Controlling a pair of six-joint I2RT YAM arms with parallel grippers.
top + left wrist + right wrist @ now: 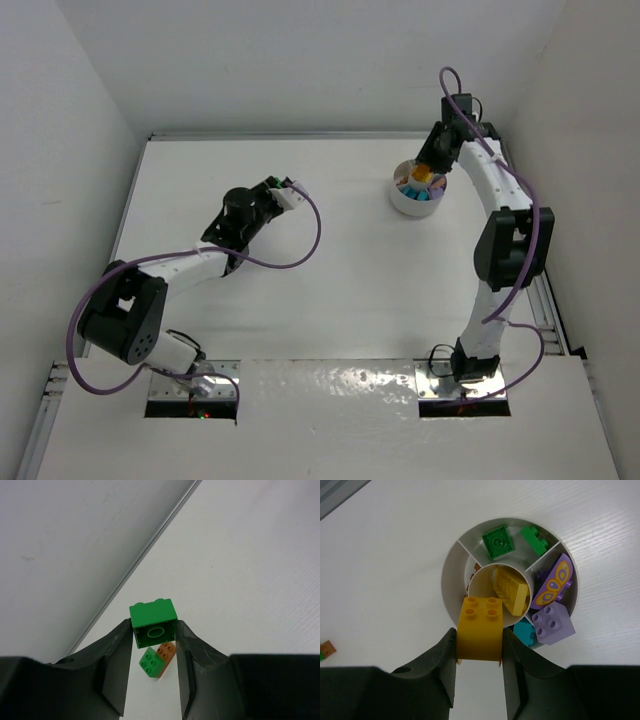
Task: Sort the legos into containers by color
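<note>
My right gripper moves down and shifts its yellow brick over the centre cup's opening next, beside the other yellow brick, since the cup already holds that one.
My left gripper is shut on a green brick and holds it above the table, over a small green-and-orange brick pair; in the top view this gripper is left of centre. My right gripper is shut on a yellow brick above the near rim of the round white dish, by its centre cup. The cup holds a yellow brick. Wedges hold two green bricks, purple pieces and a teal brick. The dish sits at the back right.
An orange brick corner lies on the table at the left edge of the right wrist view. The back wall's metal edge runs close beyond the left gripper. White walls enclose the table on three sides.
</note>
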